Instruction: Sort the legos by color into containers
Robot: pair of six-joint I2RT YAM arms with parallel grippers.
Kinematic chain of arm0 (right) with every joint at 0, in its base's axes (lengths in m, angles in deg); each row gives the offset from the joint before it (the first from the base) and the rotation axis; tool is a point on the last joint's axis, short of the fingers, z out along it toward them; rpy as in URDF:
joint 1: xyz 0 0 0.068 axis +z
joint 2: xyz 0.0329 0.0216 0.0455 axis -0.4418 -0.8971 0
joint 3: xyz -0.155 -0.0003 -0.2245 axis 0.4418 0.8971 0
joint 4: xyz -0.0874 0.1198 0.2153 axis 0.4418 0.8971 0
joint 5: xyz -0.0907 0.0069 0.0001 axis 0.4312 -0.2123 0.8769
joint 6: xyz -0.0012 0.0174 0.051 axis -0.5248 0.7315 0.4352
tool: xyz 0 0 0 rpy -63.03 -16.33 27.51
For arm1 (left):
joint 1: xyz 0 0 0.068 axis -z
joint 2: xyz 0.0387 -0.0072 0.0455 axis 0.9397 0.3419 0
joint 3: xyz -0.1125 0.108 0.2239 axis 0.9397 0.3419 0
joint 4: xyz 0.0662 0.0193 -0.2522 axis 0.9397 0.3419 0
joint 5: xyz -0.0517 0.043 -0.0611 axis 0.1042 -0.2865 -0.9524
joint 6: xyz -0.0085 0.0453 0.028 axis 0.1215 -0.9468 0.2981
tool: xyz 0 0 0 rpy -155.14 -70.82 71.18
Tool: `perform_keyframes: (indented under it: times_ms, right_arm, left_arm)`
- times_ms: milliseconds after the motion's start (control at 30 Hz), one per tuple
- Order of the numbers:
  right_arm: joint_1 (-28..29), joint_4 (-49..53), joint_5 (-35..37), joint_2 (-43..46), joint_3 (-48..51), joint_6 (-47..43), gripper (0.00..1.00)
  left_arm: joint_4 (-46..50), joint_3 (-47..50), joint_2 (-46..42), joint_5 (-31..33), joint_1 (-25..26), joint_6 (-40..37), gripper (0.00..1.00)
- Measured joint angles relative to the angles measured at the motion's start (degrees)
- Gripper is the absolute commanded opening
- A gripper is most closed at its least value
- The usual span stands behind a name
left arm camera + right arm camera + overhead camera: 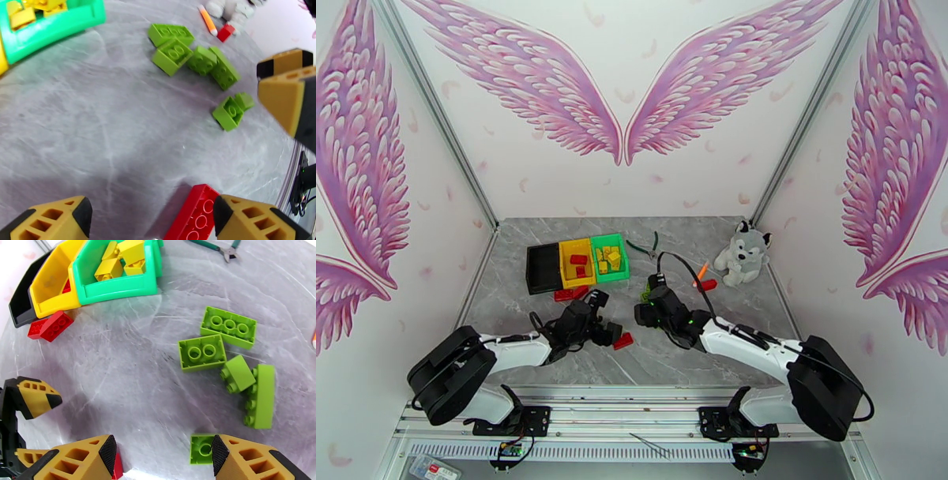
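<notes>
I need to move my left gripper toward the other arm next, where the red brick sits off-center. Then I need to move it back and down until its two fingers are on either side of the brick.
Side by side at the back left stand the black bin (541, 267), the yellow bin (577, 263) holding red bricks, and the green bin (118, 283) holding yellow bricks (118, 261). Several lime green legos (221, 346) lie loose on the table. My right gripper (162, 457) hangs open over them, a small green brick (202, 448) just inside one finger (252, 461). My left gripper (150, 221) is open low over the table, a red brick (193, 215) lying against one finger (252, 219). More red bricks (51, 325) lie in front of the bins.
Green-handled pliers (642, 248) lie to the right of the green bin. An orange stick (207, 19) and a red brick (226, 32) lie near a husky plush (742, 253) at the back right. The two grippers are close together at mid-table.
</notes>
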Motion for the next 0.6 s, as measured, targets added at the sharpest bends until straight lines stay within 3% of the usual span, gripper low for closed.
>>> perform_keyframes:
  times_ms: [433, 600]
  right_arm:
    - [0.0, 1.22, 0.85, 7.34, 4.66, 2.71, 0.7]
    - [0.0, 2.01, 1.53, 10.54, 6.36, 3.15, 0.7]
  left_arm:
    - [1.11, -4.07, 6.93, 5.33, 10.08, -2.56, 0.75]
    - [5.09, -7.41, 8.94, 12.13, 12.85, -3.69, 0.62]
